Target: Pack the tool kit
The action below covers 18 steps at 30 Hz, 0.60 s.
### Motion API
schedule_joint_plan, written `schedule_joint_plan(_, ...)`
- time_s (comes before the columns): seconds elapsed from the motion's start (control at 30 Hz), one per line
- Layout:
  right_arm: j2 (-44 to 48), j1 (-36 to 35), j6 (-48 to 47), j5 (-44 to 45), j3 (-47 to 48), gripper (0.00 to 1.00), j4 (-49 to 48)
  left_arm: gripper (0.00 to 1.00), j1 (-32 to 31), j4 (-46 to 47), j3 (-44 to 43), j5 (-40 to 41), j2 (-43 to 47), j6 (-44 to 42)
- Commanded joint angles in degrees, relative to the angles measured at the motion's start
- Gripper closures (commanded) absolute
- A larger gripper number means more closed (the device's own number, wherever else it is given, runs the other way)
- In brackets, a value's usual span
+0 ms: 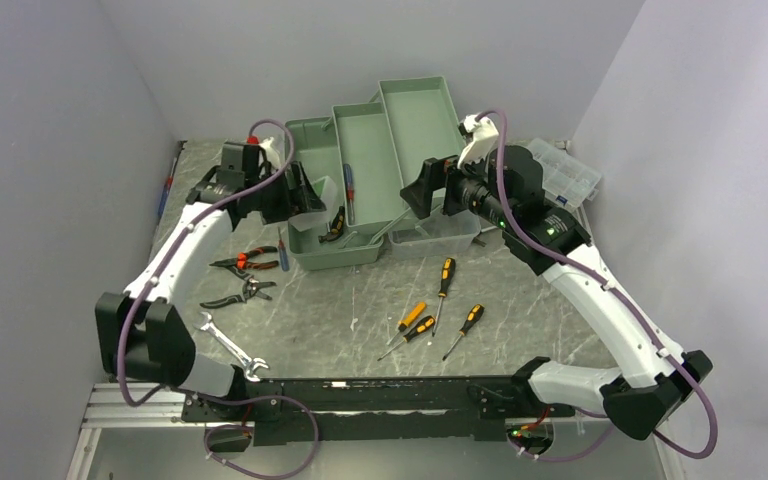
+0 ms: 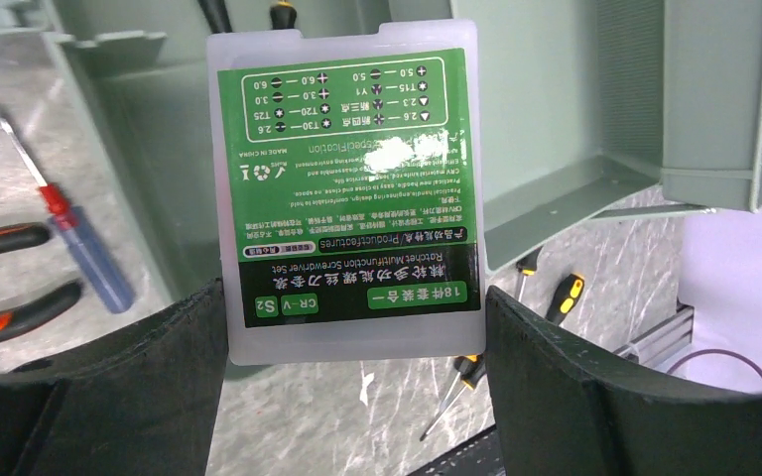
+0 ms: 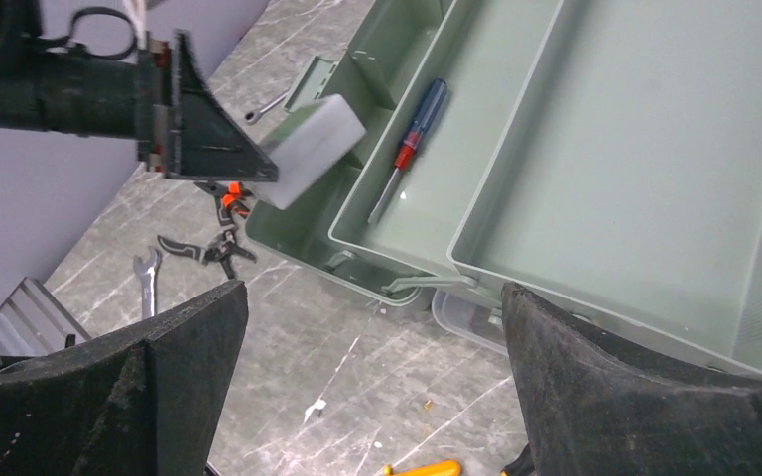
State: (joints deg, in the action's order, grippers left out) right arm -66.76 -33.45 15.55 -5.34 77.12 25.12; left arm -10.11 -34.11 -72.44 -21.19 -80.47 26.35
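My right gripper is above the short yellow-and-black handle [image 1: 422, 325], which lies below and back, close beside an orange screwdriver. It will next move back and lower its narrowed fingers astride the handle.
The sage-green tool kit box [image 1: 332, 258] stands open at the back, its two fold-out trays [image 1: 422, 110] stepped up to the right. My left gripper [image 1: 305, 195] hangs over the box's base, shut on a translucent white screwdriver-set case [image 2: 347, 188] with a green label, also seen in the right wrist view [image 3: 308, 149]. A red-and-blue screwdriver [image 3: 412, 139] lies in the lower tray. My right gripper [image 3: 369, 297] stands open and empty above the table, just in front of the trays [image 3: 655, 149].
Two pliers [image 1: 245, 262] [image 1: 240, 292], a small blue screwdriver [image 1: 282, 250] and a wrench [image 1: 228, 345] lie front left. Four yellow-and-black screwdrivers [image 1: 445, 278] [image 1: 415, 325] [image 1: 465, 328] lie in the middle. A clear organizer box [image 1: 565, 172] sits back right.
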Motion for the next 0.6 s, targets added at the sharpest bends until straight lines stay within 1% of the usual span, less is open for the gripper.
schedule_joint_plan(0.0,-0.1,0.1,0.9,-1.2,1.8,0.0,-2.2,0.62,-1.3,7.6,-2.3,-2.9,-2.9,4.3)
schedule_joint_plan(0.17,0.2,0.1,1.0,-0.8,1.7,0.0,-1.8,0.62,-1.4,7.6,-1.0,1.0,-5.3,5.3)
schedule_joint_plan(0.3,-0.1,0.1,1.4,-0.8,1.4,0.0,-2.0,0.57,-1.6,11.1,1.8,-0.1,-6.7,6.8)
schedule_joint_plan(0.33,-0.3,0.1,1.4,-1.0,1.4,0.0,-1.9,0.54,-1.7,11.1,1.7,-0.6,-7.4,6.8)
schedule_joint_plan(0.4,-0.6,0.1,1.6,-1.2,1.4,0.0,-1.6,0.39,-1.8,10.0,0.6,-1.8,-8.9,6.9)
schedule_joint_plan(0.47,-0.6,0.1,1.9,-0.6,1.3,0.0,-1.0,0.21,-1.9,8.0,-0.7,-3.3,-9.9,7.1)
schedule_joint_plan(0.5,-0.6,0.1,1.9,-0.2,1.2,0.0,-0.6,0.07,-2.0,8.4,-0.6,-3.1,-9.5,6.8)
schedule_joint_plan(0.53,-0.5,0.1,1.9,0.5,1.1,0.0,-0.2,0.01,-2.1,9.6,0.2,-2.8,-8.3,6.6)
schedule_joint_plan(0.57,-0.4,0.1,1.9,1.0,0.8,0.0,0.5,0.01,-2.1,10.8,1.2,-2.5,-7.0,6.4)
